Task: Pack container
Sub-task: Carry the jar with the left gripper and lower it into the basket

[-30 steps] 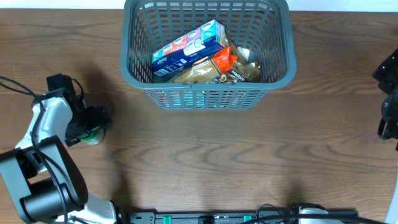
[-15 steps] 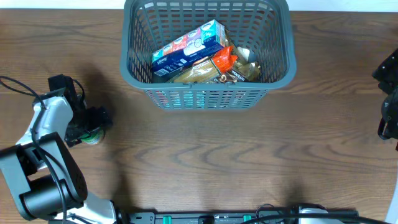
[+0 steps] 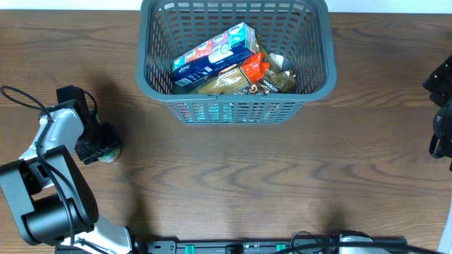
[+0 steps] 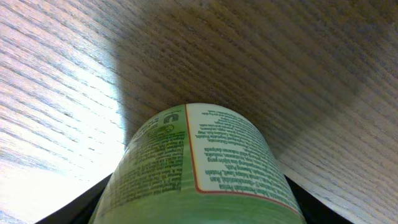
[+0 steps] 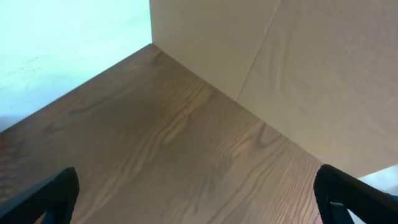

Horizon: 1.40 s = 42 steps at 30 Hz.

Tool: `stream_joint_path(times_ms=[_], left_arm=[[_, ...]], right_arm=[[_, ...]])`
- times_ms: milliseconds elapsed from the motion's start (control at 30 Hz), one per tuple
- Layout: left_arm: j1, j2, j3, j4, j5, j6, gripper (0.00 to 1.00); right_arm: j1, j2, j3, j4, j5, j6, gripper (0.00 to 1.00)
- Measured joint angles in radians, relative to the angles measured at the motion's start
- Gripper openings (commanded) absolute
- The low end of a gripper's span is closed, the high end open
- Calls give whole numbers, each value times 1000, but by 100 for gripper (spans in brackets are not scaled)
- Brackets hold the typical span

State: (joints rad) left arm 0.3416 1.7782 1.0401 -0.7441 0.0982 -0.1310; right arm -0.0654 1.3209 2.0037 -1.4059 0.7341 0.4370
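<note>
The green can [image 3: 109, 153] is still outside the container, so my left gripper needs to lift it next and swing outward over the blue carton [image 3: 212, 56] to let go of it.
The grey-blue slatted container [image 3: 233, 111] stands at the back middle of the table. It holds a blue carton [image 3: 212, 56] and tan and orange packets [image 3: 251, 76]. My left gripper [image 3: 99, 147] is at the table's left side, its fingers closed against both sides of a green labelled can [image 3: 109, 153] that rests on the wood. In the left wrist view the can [image 4: 205, 162] fills the space between the dark fingers. My right gripper [image 3: 441, 137] is at the far right edge, open and empty, with bare wood between its fingertips [image 5: 199, 199].
A black cable [image 3: 18, 95] loops on the table behind the left arm. A pale wall panel [image 5: 261, 68] rises beyond the table's edge in the right wrist view. Bare wood lies between the can and the container.
My left gripper has barely shifted and has drawn in around the green can. The can has barely moved. The right arm and the container's contents have not moved.
</note>
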Motion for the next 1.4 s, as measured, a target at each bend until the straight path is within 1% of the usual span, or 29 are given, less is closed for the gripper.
stream_joint_path(times_ms=[167, 300, 467, 633, 767, 867, 933, 1033, 1167, 1300, 1400], left_arm=[[0, 0, 7, -16, 0, 0, 6], [0, -4, 80, -97, 0, 0, 6], [0, -60, 297, -177, 0, 0, 6], [0, -163, 570, -193, 21, 0, 6], [-4, -245, 774, -193, 98, 0, 6], [-32, -292, 895, -192, 162, 0, 6], [-71, -317, 944, -190, 204, 0, 6], [-156, -339, 970, -169, 269, 5, 6], [-303, -323, 970, -164, 320, 58, 6], [-462, -273, 970, -163, 332, 114, 6], [-564, -221, 970, -162, 309, 141, 6]], right_arm=[[0, 0, 0, 0, 0, 0, 99], [0, 0, 0, 0, 0, 0, 99], [0, 0, 0, 0, 0, 0, 99], [0, 0, 0, 0, 0, 0, 99], [0, 0, 0, 0, 0, 0, 99], [0, 0, 0, 0, 0, 0, 99], [0, 0, 0, 0, 0, 0, 99], [0, 0, 0, 0, 0, 0, 99], [0, 0, 0, 0, 0, 0, 99], [0, 0, 0, 0, 0, 0, 99], [0, 0, 0, 0, 0, 0, 99]])
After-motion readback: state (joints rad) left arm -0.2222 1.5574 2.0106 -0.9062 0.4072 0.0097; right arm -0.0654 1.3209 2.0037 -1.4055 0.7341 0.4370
